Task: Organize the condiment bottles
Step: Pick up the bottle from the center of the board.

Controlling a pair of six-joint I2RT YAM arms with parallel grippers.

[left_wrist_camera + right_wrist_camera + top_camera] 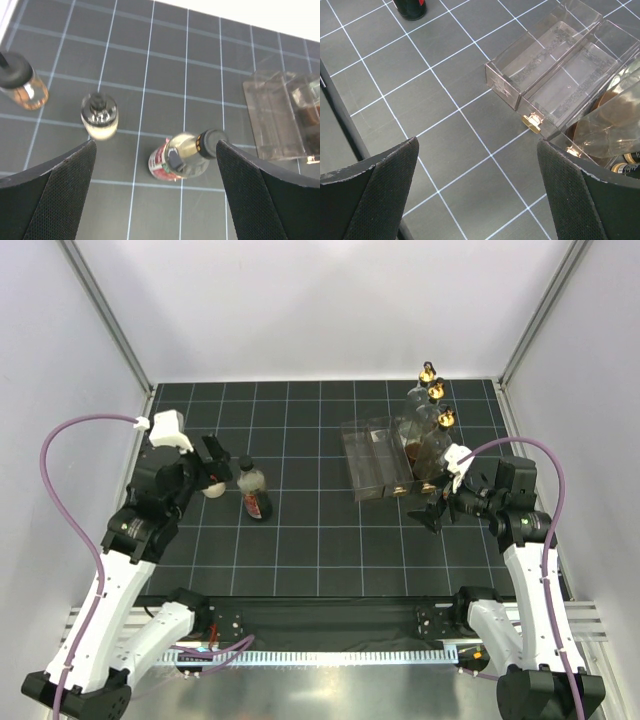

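The sauce bottle's black cap (246, 462) (212, 142) sits nearer one finger, so my left gripper will go to the right in the top view and down onto it next.
A sauce bottle (253, 492) with dark red contents, a red label and a black cap stands left of centre; in the left wrist view it (181, 156) lies between my fingers, nearer the right one. A small black-capped bottle of cream contents (100, 116) and a black-capped amber one (22, 82) stand to its left. Three tall clear bottles with gold tops (437, 392) stand at the back right. My left gripper (214, 464) (156, 145) is open above the sauce bottle. My right gripper (438, 508) (478, 142) is open and empty over bare mat.
A clear plastic divided rack (378, 456) (555, 65) lies right of centre, with a small gold knob (532, 121) on its near end. The tall bottles stand in its right-hand compartment. White walls enclose the black gridded mat (320, 540).
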